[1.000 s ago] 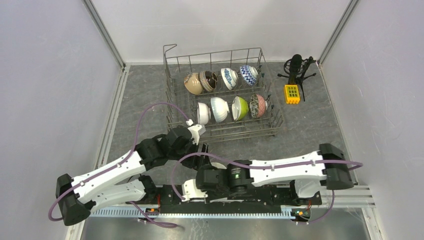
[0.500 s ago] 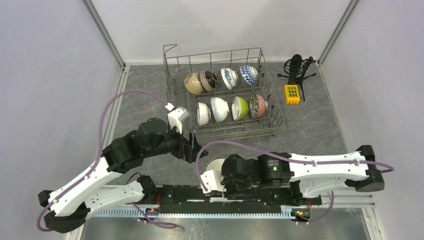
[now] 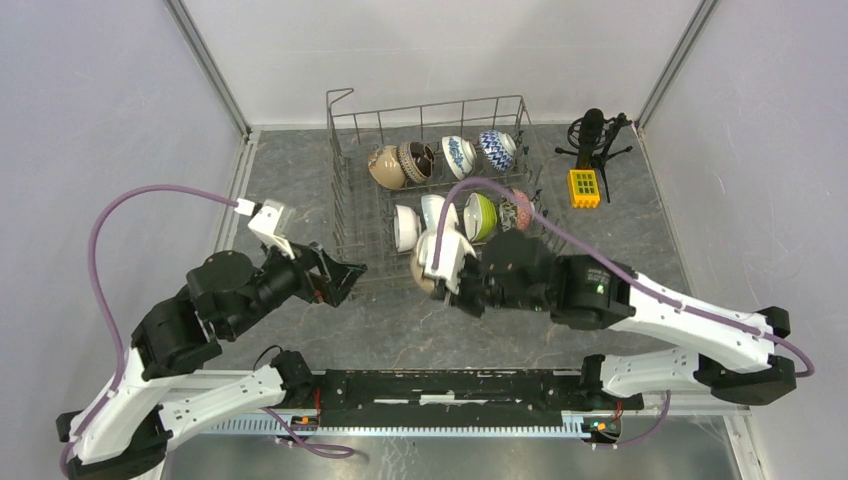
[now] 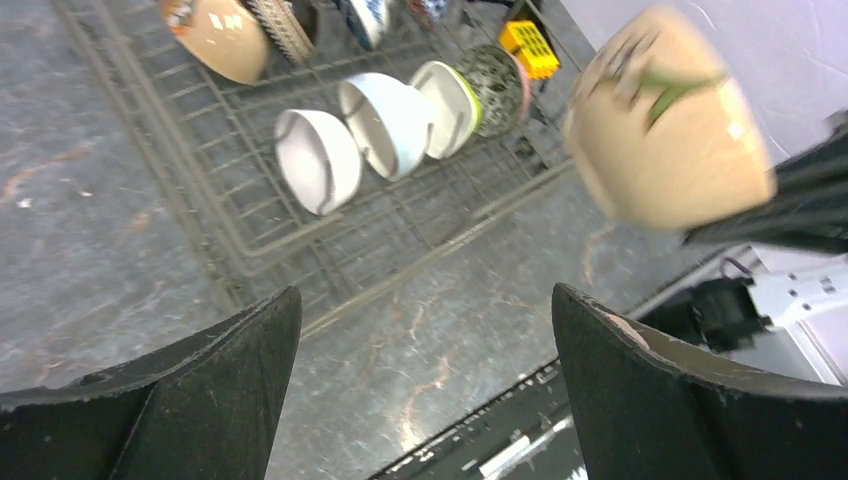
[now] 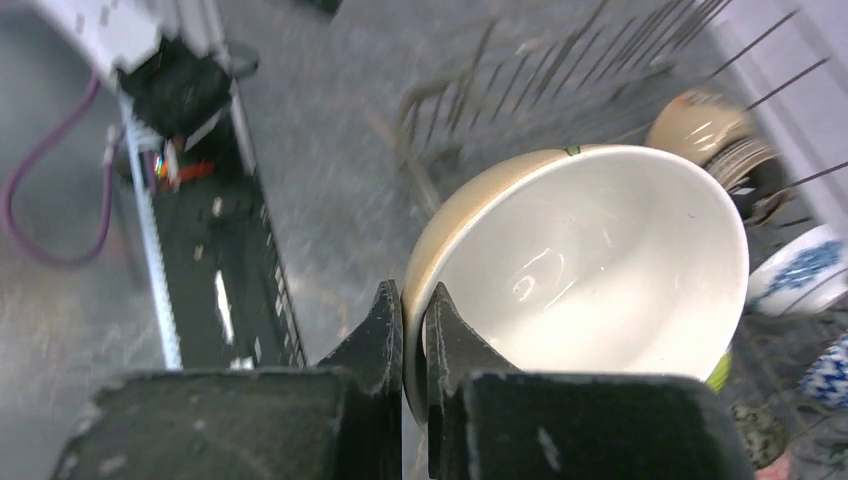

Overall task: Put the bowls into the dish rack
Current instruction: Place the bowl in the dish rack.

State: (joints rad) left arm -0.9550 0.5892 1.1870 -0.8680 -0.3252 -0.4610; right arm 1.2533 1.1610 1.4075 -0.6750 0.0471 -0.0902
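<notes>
The dish rack's empty wires before the racked tan bowl [image 3: 368, 199] are outward of my right gripper, left in the top view, so it should reach there next, lower and release.
The dish rack [image 3: 345, 185] stands at the back of the table and holds several bowls on edge: a tan one [image 3: 385, 168], a dark brown one [image 3: 416, 160] and two blue-and-white ones in the back row, and two white ones [image 4: 318, 160], a green one [image 3: 481, 216] and a speckled one [image 3: 516, 210] in front. My right gripper [image 5: 412, 300] is shut on the rim of a tan bowl with a white inside [image 5: 590, 260], which hangs just before the rack's front edge [image 3: 424, 272]. My left gripper [image 4: 425, 292] stands wide open over the table, left of that bowl [image 4: 665, 120], with nothing in it.
A black microphone on a tripod [image 3: 595, 135] and a small yellow box [image 3: 584, 187] stand right of the rack. The arms' black base rail [image 3: 450, 385] runs along the near edge. Grey walls close in both sides.
My right arm has carried the tan bowl from the near edge up to the rack's front. My left arm has drawn back to the left, and its gripper has opened wide.
</notes>
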